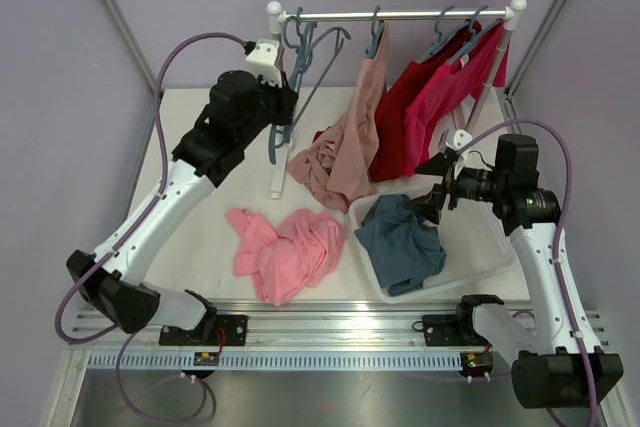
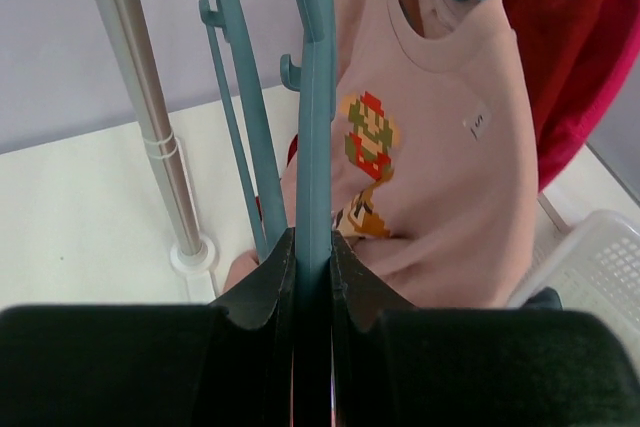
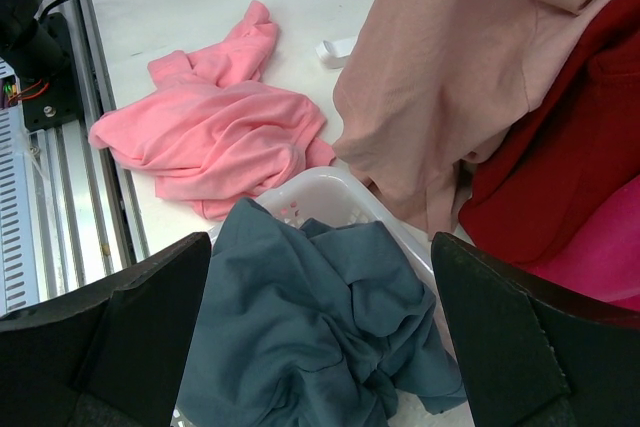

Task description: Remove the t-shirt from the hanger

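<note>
I need to move my left gripper outward and to the right in the top view, toward the open bar, and let go of the teal hanger, because it is bare.
A dusty-pink t-shirt (image 1: 350, 137) with a pixel figure print (image 2: 440, 147) hangs from a teal hanger (image 1: 376, 35) on the rail; its lower part is bunched on the table. My left gripper (image 1: 286, 115) is shut on a bare teal hanger (image 2: 316, 127) at the rail's left end, just left of that shirt; in the left wrist view the gripper (image 2: 312, 247) has its jaws clamped on the hanger's arm. My right gripper (image 1: 436, 193) is open and empty above a blue-grey shirt (image 3: 320, 317) in a white basket (image 3: 330, 185). It also shows in the right wrist view (image 3: 320, 347).
Red (image 1: 400, 117) and magenta (image 1: 450, 87) shirts hang at the rail's right end. A pink shirt (image 1: 285, 247) lies crumpled on the table in front. More bare teal hangers (image 1: 298, 42) hang by the left rack post (image 2: 140, 107). The basket (image 1: 480, 247) sits at front right.
</note>
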`<state>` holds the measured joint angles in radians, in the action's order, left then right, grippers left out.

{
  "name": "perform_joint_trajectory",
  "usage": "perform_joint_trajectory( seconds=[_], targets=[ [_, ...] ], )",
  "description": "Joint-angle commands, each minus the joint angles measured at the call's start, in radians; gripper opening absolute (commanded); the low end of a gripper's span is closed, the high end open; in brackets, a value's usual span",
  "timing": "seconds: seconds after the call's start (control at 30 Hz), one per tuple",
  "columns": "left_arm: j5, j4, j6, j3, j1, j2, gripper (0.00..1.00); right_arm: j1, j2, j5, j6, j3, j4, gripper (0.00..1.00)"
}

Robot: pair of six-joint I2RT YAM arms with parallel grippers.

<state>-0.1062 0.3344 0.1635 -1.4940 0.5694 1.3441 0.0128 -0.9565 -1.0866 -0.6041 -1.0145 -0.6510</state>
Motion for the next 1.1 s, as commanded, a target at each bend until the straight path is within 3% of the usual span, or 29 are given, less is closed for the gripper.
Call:
perform_joint_trajectory(
  seconds=[0.0,0.6,0.87,0.97,1.07],
  targets=[
    [-0.068,-0.103,0.01,-0.11,0.01,0.059,0.0,-0.005,0.019,-0.029,0.001,0.002,0.03,0.99],
    [-0.144,-0.041,-0.018,-0.374,0.037,0.336,0.0,-0.005,0.024,-0.045,-0.005,0.007,0.022,0.99],
    [-0.136,-0.026,-0.013,-0.368,0.037,0.352,0.0,-0.005,0.025,-0.048,-0.006,0.008,0.021,1.0],
    [-0.128,-0.035,-0.004,-0.331,0.037,0.33,0.04,-0.005,0.024,-0.049,-0.008,0.008,0.021,0.99],
    [-0.107,-0.035,0.007,-0.311,0.037,0.3,0.15,-0.005,0.024,-0.049,-0.013,0.008,0.02,1.0]
  ],
)
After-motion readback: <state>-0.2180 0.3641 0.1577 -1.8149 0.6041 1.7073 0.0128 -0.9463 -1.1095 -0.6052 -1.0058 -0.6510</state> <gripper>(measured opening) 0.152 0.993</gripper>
